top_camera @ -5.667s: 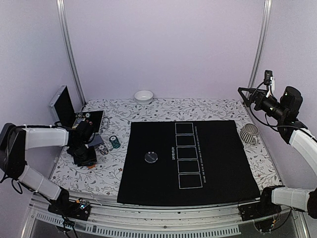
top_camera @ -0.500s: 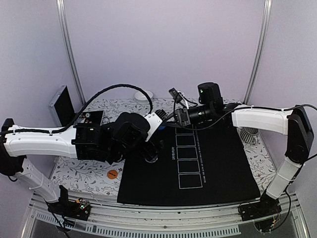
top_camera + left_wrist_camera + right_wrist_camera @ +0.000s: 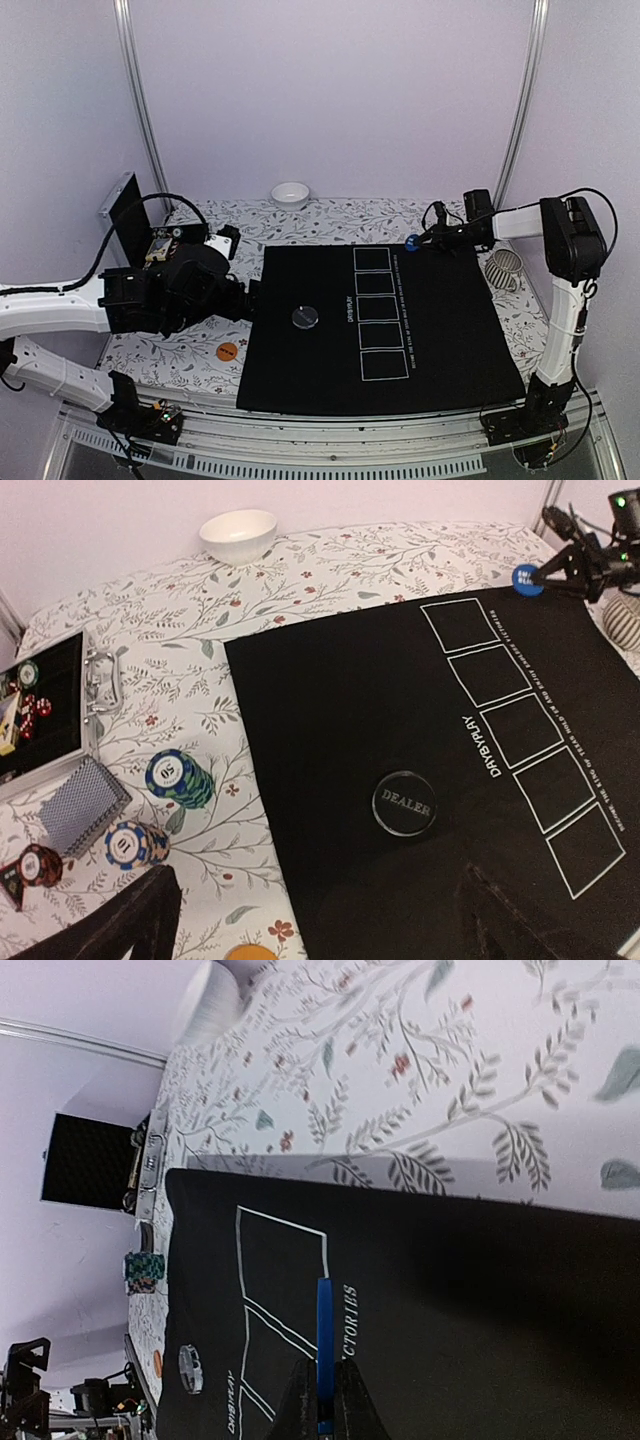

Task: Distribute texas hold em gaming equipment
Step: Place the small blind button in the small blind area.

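Observation:
I need to lower my right gripper and let go of the blue button disc on the mat [image 3: 440, 330] next to the white lettering, because that bare spot is below the gripper.
My right gripper [image 3: 420, 240] [image 3: 325, 1370] is shut on a blue button disc [image 3: 412, 242] [image 3: 324, 1330] [image 3: 527, 578], held on edge above the far edge of the black mat [image 3: 440, 330]. A dark "DEALER" disc [image 3: 305, 317] [image 3: 405, 805] lies flat on the mat's left half. My left gripper [image 3: 247, 298] [image 3: 320, 905] hangs open and empty over the mat's left edge, just short of that disc. An orange disc [image 3: 227, 351] [image 3: 250, 952] lies on the flowered cloth. Three chip stacks [image 3: 180, 778] [image 3: 135, 843] [image 3: 35, 865] stand beside a deck of grey-blue cards [image 3: 85, 802].
An open metal case [image 3: 40, 710] [image 3: 125, 215] with more chips sits at the far left. A white bowl [image 3: 290, 194] [image 3: 238, 532] stands at the back. A wire cup [image 3: 505, 268] is right of the mat. Five white rectangles [image 3: 378, 312] run down the mat.
My left arm has pulled back left to the mat's left edge and its gripper has opened. My right arm has swung back right, carrying the blue disc. The DEALER disc has not moved.

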{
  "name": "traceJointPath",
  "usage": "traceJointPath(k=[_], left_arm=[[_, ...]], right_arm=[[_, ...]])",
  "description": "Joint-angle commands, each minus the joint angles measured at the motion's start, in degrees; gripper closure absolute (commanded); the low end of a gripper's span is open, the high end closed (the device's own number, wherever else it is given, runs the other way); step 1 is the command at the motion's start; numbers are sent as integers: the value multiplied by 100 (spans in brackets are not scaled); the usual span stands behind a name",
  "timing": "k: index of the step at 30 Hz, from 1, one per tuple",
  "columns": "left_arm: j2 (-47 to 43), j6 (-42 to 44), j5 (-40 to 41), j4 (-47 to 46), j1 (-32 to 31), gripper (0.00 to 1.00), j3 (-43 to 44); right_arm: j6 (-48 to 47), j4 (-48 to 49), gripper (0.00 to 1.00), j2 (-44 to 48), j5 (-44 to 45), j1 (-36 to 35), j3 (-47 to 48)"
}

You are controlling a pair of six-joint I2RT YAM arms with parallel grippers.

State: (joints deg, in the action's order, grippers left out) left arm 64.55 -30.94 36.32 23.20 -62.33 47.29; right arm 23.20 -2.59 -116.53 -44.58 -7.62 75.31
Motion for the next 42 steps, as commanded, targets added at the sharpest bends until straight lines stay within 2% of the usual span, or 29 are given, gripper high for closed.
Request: traceJointPath(k=[1, 6, 14, 17, 24, 29, 35, 38, 42], left_arm=[[-432, -528, -170, 49, 210, 2, -312], [-576, -426, -291, -96, 443, 2, -517], [-449, -282, -317, 9, 524, 2, -343], [-476, -314, -318, 9, 524, 2, -369], [-479, -319, -281, 70, 533, 2, -328], [-425, -280, -289, 75, 549, 2, -292], [-339, -229, -292, 127, 551, 2, -207], [-359, -211, -272, 170, 547, 2, -161], [-414, -228, -247, 211, 556, 2, -166]], right_arm=[[85, -218, 99, -352, 36, -152, 293], [91, -358, 98, -632, 220, -148, 429], [41, -606, 97, -886, 583, -152, 636], [-14, -792, 97, -1082, 410, -152, 839], [-175, -1051, 89, -1050, 814, -148, 853], [-344, -1242, 92, -959, 943, -152, 786], [-439, -1364, 88, -1108, 1139, -152, 933], [-414, -1403, 83, -1213, 1186, -152, 1088], [-454, -1528, 67, -1134, 1507, -152, 1194]])
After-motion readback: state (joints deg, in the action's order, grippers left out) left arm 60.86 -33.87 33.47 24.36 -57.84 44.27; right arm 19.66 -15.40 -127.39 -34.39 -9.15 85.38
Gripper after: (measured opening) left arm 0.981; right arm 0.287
